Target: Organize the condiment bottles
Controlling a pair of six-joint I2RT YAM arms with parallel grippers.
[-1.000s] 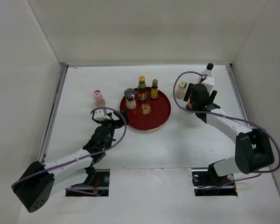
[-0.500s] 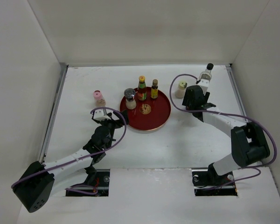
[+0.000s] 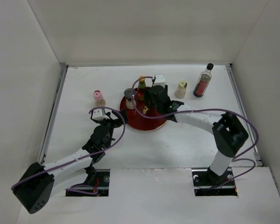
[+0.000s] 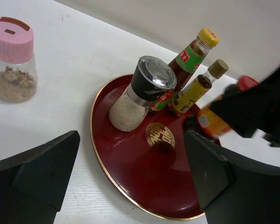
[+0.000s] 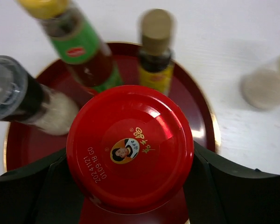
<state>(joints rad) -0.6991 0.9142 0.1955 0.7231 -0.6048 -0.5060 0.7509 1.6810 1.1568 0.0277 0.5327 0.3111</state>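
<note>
My right gripper holds the red-lidded jar and should next move down and left in the top view to release it, since the tray's open middle is below my gripper on that side.
My right gripper (image 3: 156,98) is shut on the red-lidded jar (image 5: 130,149) and holds it over the back right of the round red tray (image 3: 147,127). On the tray stand the silver-lidded grinder (image 3: 129,95), the yellow-capped bottle (image 5: 79,46) and a small tan-capped bottle (image 5: 155,51). The pink-capped jar (image 3: 99,97) stands on the table left of the tray. The cream-capped jar (image 3: 181,88) and the tall clear black-capped bottle (image 3: 203,81) stand to its right. My left gripper (image 3: 109,119) is open and empty at the tray's left front edge (image 4: 130,186).
White walls enclose the table at the back and on both sides. The right arm reaches across from the right, low over the table in front of the cream-capped jar.
My right gripper has swung left from beside the tall bottle to above the tray, with the red-lidded jar in it. The tall bottle now shows in full. The left arm has not moved.
</note>
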